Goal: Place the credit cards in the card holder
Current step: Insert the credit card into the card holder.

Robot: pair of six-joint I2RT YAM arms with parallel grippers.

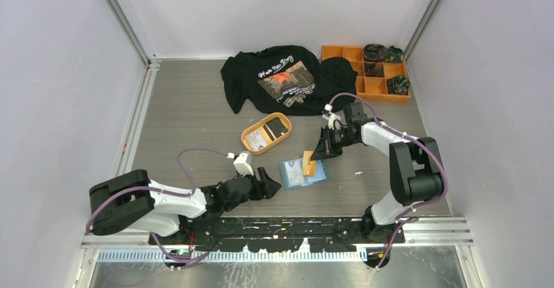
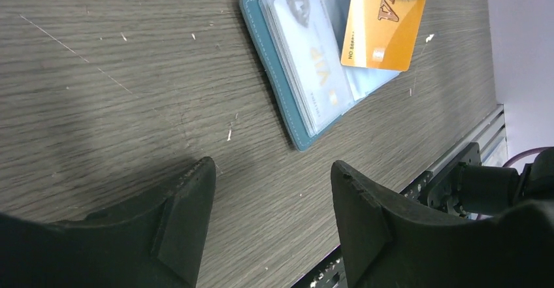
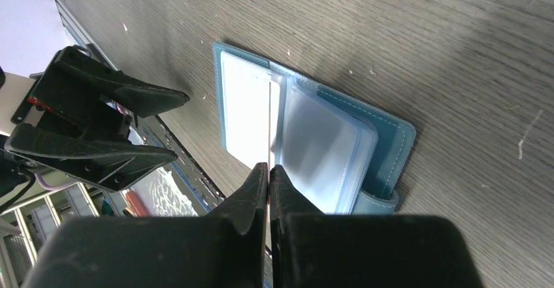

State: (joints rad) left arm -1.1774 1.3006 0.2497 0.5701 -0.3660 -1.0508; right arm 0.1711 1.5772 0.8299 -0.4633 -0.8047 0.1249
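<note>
I will lower the orange-tan card (image 1: 309, 163) with my right gripper slightly back toward the white card's page by the holder's middle, as it still hangs above the pockets (image 3: 326, 144).
The teal card holder (image 1: 295, 174) lies open on the table, showing clear pockets (image 3: 326, 144) and a white card (image 2: 313, 66) in its left page. My right gripper (image 1: 321, 153) is shut on an orange-tan credit card (image 1: 309, 163), held slanted over the holder's middle. In the right wrist view that card shows only as a thin line (image 3: 269, 121) beyond the pinched jaws (image 3: 269, 168). My left gripper (image 1: 271, 187) stands open and holds nothing (image 2: 273, 170), low over the table just left of the holder (image 2: 287, 105). The orange card (image 2: 382, 23) shows at the top of that view.
An orange oval tray (image 1: 249, 133) behind the holder contains a white card (image 1: 258, 142) and a black card (image 1: 277, 128). A black T-shirt (image 1: 281, 79) lies at the back, with an orange compartment box (image 1: 343, 54) to its right. The metal rail (image 1: 274, 226) runs along the near edge.
</note>
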